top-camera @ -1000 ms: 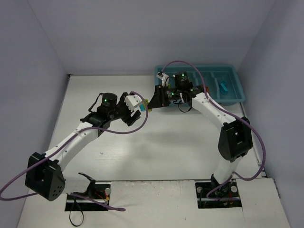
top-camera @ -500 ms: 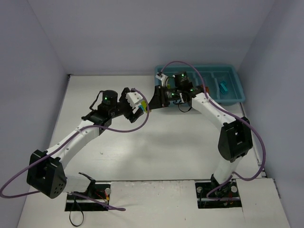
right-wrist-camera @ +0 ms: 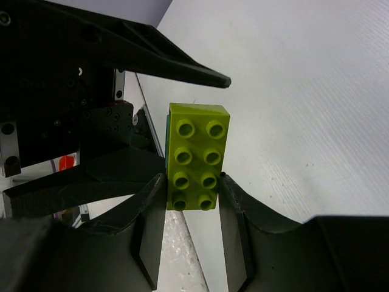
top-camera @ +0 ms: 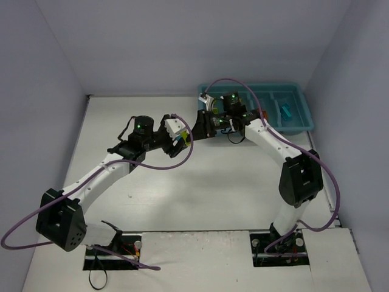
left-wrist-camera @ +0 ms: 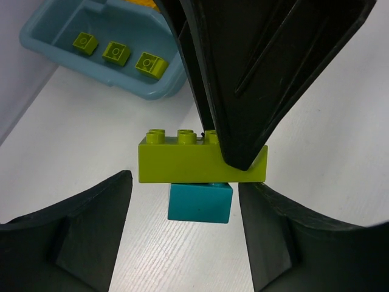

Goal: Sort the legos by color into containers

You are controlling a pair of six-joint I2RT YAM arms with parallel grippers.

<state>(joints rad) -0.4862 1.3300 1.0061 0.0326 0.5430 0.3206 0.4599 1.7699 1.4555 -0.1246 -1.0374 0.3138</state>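
I will next carry the long green lego outward with my right gripper over the tray's end section with small green legos, then lower it and release it.
My right gripper (right-wrist-camera: pixel 191 185) is shut on a lime-green two-by-four lego (right-wrist-camera: pixel 197 157), held above the table just left of the tray. A cyan-blue lego (left-wrist-camera: pixel 200 202) is joined to its underside. My left gripper (left-wrist-camera: pixel 182 201) is open, its fingers (left-wrist-camera: pixel 91 225) standing on either side of the cyan lego with gaps. In the left wrist view the right gripper's fingers (left-wrist-camera: pixel 255 91) come down from above onto the green lego (left-wrist-camera: pixel 182 164). From the top, the two grippers meet (top-camera: pixel 185 135). The teal tray (top-camera: pixel 298 90) stands at the back right.
The tray's end compartment (left-wrist-camera: pixel 42 45) holds three small green legos (left-wrist-camera: pixel 115 53); another compartment holds cyan legos (top-camera: pixel 285 109). The right arm's purple cable (top-camera: pixel 231 80) arcs over the tray. Side walls enclose the white table (top-camera: pixel 200 194).
My left gripper has moved right and up to the right gripper, bringing its open fingers around the cyan lego. The right arm has barely moved.
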